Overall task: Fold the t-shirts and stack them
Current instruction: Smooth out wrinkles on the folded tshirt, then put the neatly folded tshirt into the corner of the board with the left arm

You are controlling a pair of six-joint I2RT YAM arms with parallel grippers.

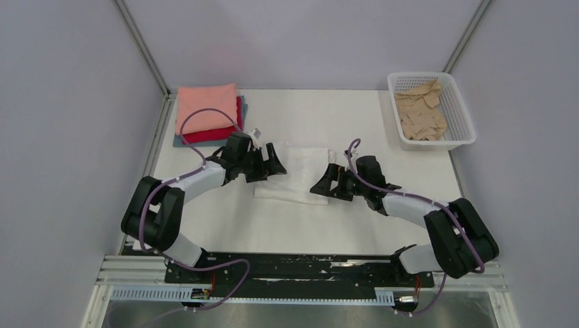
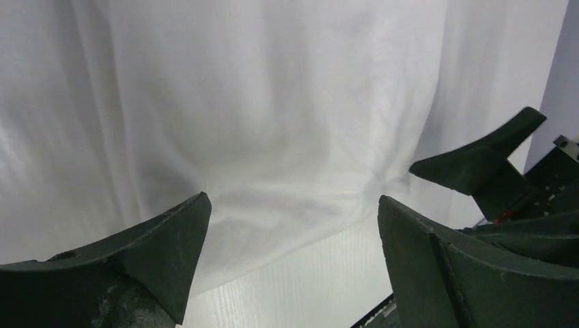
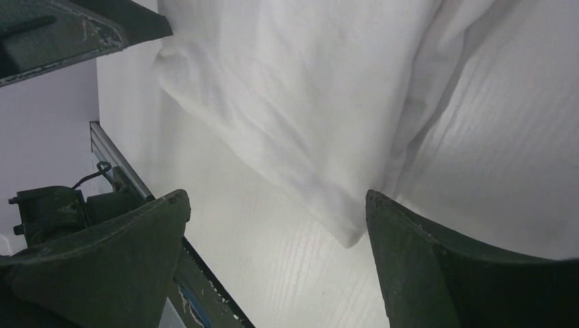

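My left gripper will turn next and bring its open fingers toward the stack, astride the white t-shirt's edge on that side, since the t-shirt already lies folded.
A white t-shirt (image 1: 295,173) lies folded into a rectangle at the table's middle; it also fills the left wrist view (image 2: 273,116) and shows in the right wrist view (image 3: 321,96). My left gripper (image 1: 272,166) is open at its left edge, jaws apart over the cloth (image 2: 293,232). My right gripper (image 1: 322,186) is open at the shirt's near right corner (image 3: 276,225), holding nothing. A stack of folded shirts, salmon-pink (image 1: 206,107) on red (image 1: 218,132) on grey-blue (image 1: 179,142), sits at the back left. A tan-beige shirt (image 1: 421,113) lies crumpled in the basket.
A white plastic lattice basket (image 1: 461,116) stands at the back right of the white table (image 1: 341,225). Metal frame posts run along the back corners. A black rail (image 1: 300,266) crosses the near edge between the arm bases.
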